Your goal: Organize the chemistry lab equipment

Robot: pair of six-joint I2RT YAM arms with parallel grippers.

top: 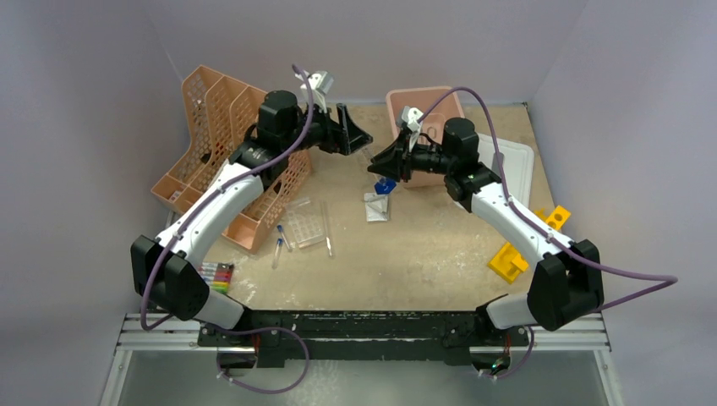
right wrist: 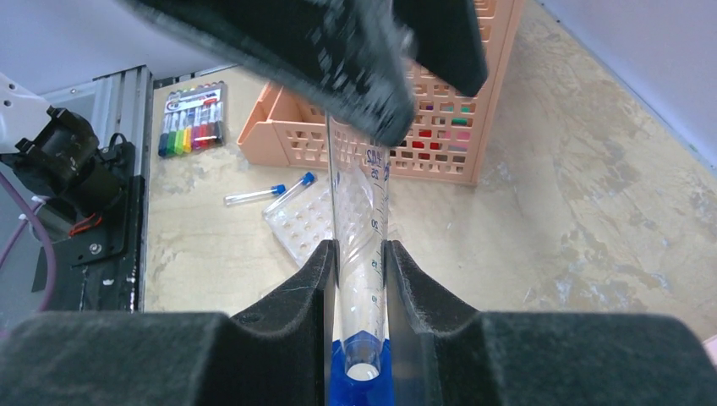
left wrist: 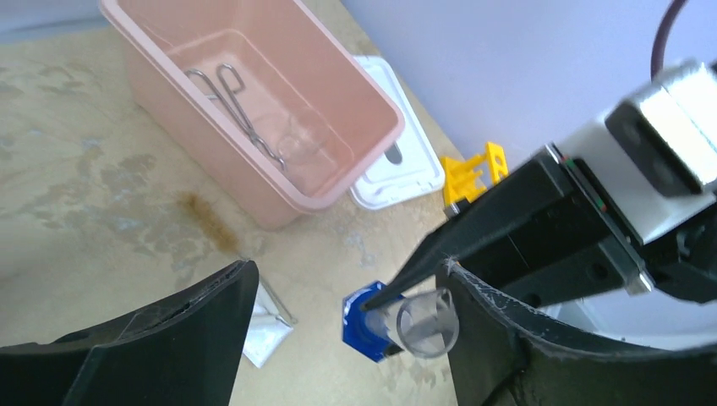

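Observation:
The robot's right gripper next swings to the right in the top view, turns downward and lowers to let go of the graduated cylinder inside the pink bin [top: 424,125], where forceps already lie.
My right gripper [right wrist: 359,251] is shut on a clear graduated cylinder [right wrist: 358,211] with a blue base [right wrist: 359,381] and holds it above the table, seen in the top view [top: 385,183]. My left gripper [left wrist: 347,279] is open, with its jaws either side of the graduated cylinder's mouth [left wrist: 427,322]; I cannot tell whether they touch it. Metal forceps [left wrist: 237,101] lie in the pink bin [left wrist: 338,182]. The clear tube rack [top: 304,224] and two blue-capped tubes [top: 278,243] lie at the front left. A glass rod [top: 327,235] lies beside the rack.
The orange perforated organiser [top: 221,144] stands at the back left. The marker pack [top: 217,275] lies by the left arm's base. A white packet [top: 377,207] lies under the graduated cylinder. A white lid [top: 516,165] and yellow pieces [top: 511,262] are on the right.

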